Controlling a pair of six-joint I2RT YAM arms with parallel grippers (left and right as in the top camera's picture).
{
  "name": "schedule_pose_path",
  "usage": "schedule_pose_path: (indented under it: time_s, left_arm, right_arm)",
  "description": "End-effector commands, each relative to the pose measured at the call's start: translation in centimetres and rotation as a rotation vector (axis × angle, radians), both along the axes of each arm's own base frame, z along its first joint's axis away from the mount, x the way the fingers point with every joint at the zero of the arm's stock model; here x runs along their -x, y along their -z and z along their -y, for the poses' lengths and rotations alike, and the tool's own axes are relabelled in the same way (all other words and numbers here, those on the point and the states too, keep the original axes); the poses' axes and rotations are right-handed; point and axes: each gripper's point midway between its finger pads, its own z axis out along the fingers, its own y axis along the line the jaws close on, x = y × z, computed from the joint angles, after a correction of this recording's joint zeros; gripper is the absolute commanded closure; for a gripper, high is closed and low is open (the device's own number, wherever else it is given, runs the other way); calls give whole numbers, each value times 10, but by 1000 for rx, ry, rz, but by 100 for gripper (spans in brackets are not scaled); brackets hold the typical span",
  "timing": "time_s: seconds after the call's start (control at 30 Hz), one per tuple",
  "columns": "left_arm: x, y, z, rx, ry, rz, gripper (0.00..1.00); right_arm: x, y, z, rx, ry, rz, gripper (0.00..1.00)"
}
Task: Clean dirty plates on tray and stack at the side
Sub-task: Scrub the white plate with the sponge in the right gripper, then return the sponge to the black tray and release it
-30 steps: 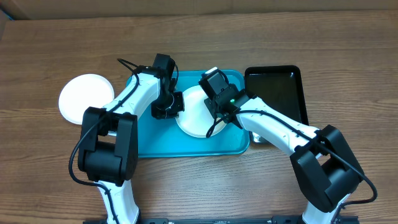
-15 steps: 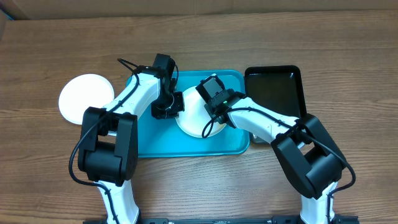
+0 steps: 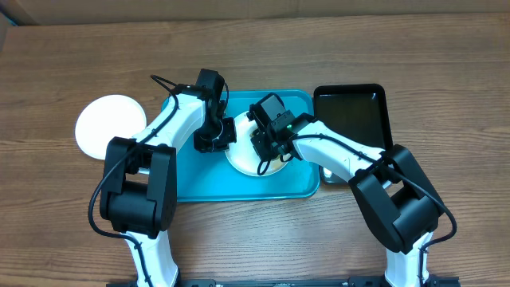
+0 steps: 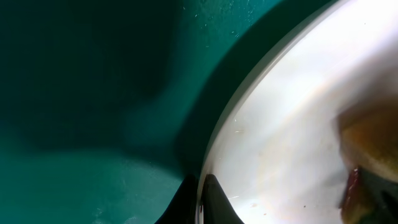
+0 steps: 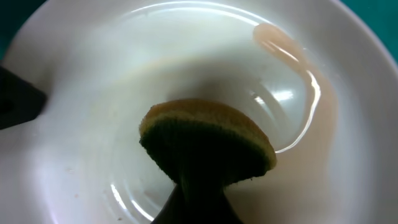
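My right gripper should next leave the plate, lift over the black tray (image 3: 355,119) with water in it, which is to its right in the overhead view, and lower to let go of the sponge.
A white plate (image 3: 241,159) lies on the turquoise tray (image 3: 191,179). My left gripper (image 3: 221,139) is shut on the plate's left rim; in the left wrist view (image 4: 200,208) its black fingers (image 4: 219,204) pinch the rim of the plate (image 4: 292,124) over the tray (image 4: 93,93). My right gripper (image 3: 267,150) is shut on a yellow-and-green sponge (image 5: 208,146) and presses it onto the plate's inside (image 5: 186,68). A faint pinkish smear (image 5: 314,93) shows on the wet plate. The sponge also shows at the right edge of the left wrist view (image 4: 373,143).
Another white plate (image 3: 110,123) lies on the wooden table left of the tray. A black glossy tray (image 3: 351,119) stands right of the turquoise one. My left finger (image 5: 18,99) shows at the plate's left rim in the right wrist view.
My right gripper has moved left and down onto the plate with the sponge. The left gripper and the plate have stayed in place.
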Motion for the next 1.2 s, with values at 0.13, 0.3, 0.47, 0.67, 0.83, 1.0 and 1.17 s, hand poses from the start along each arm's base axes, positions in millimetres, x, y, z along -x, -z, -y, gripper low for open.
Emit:
schedule_pose_path:
  time_s: [0.13, 0.3, 0.47, 0.67, 0.83, 1.0, 1.17]
  left_arm:
    - [8, 14, -3, -31, 5, -34, 96]
    - [8, 14, -3, -31, 5, -35, 96]
    - [8, 14, -3, -31, 5, -32, 96]
    - [6, 14, -2, -29, 5, -26, 92]
    - [6, 14, -2, -29, 5, -25, 81]
    - [4, 14, -2, -27, 5, -17, 76]
    - [2, 14, -1, -26, 5, -10, 72]
  right_arm:
    - [-15, -92, -6, -354, 21, -95, 96]
    - [-32, -153, 46, -443, 113, -61, 96]
    - [-49, -142, 142, -264, 370, -40, 96]
    - [-40, -81, 231, 8, 587, -96, 96]
    - [-28, -40, 241, 29, 610, -146, 96]
    - [-20, -15, 241, 25, 610, -137, 95]
    - [-17, -9, 241, 24, 610, -136, 39]
